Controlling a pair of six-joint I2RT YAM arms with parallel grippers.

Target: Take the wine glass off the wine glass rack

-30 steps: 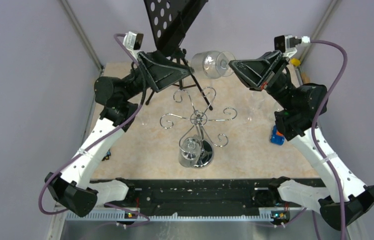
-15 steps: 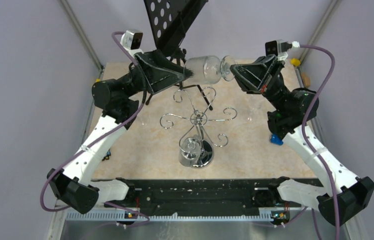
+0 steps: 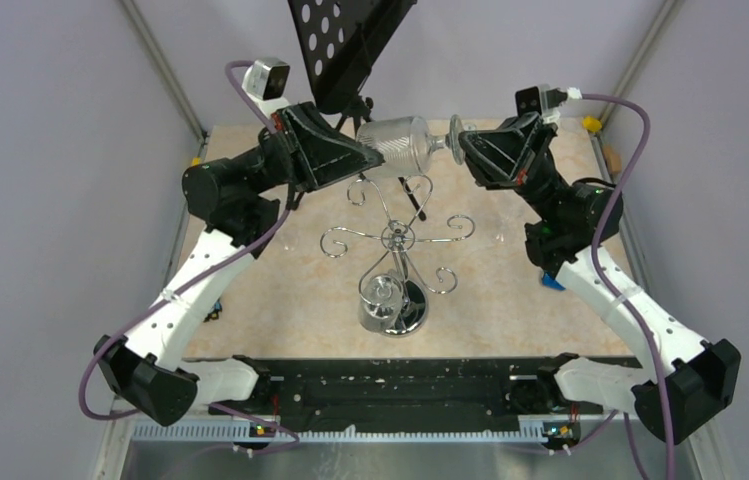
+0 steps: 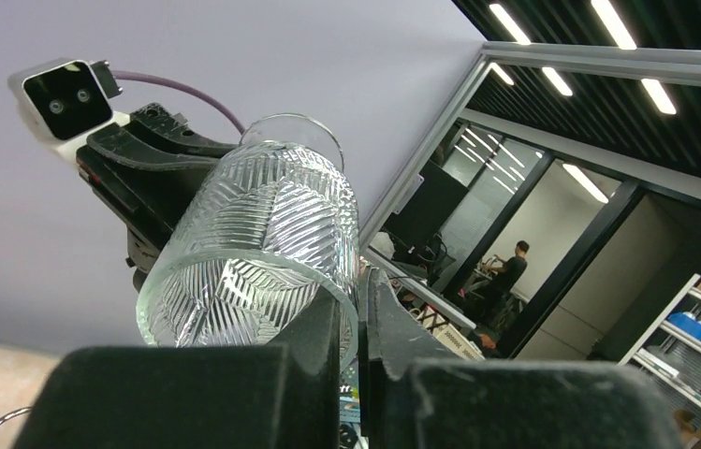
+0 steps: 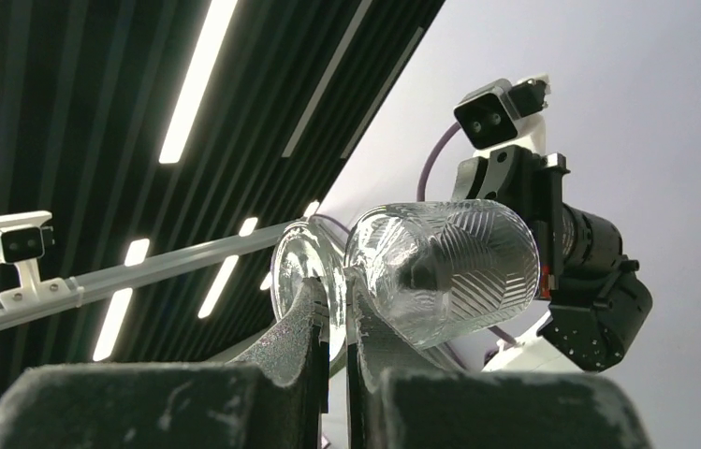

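Observation:
I should turn the sideways wine glass upright with my left gripper and lower it onto the tabletop beside the wine glass rack, as the tabletop is below, to the gripper's left in the top view.
A cut-pattern wine glass (image 3: 400, 145) lies on its side in the air, above and behind the chrome wine glass rack (image 3: 397, 238). My left gripper (image 3: 374, 152) is shut on the bowl's rim, one finger inside the bowl. In the left wrist view the wine glass (image 4: 262, 234) fills the centre, its rim wall pinched in my left gripper (image 4: 361, 313). My right gripper (image 3: 460, 146) is shut on the edge of the glass's round foot. In the right wrist view my right gripper (image 5: 338, 301) grips the wine glass (image 5: 440, 267) by the edge of its round foot (image 5: 301, 271).
A second glass (image 3: 380, 300) hangs upside down on the rack's near arm, beside the mirrored base (image 3: 414, 305). A black music stand (image 3: 350, 45) rises behind the rack. More clear glasses (image 3: 503, 215) stand on the table, and a blue object (image 3: 553, 280) lies at the right edge.
My right arm carried the glass leftward and levelled it. My left gripper, open a second ago, has shut on the bowl's rim.

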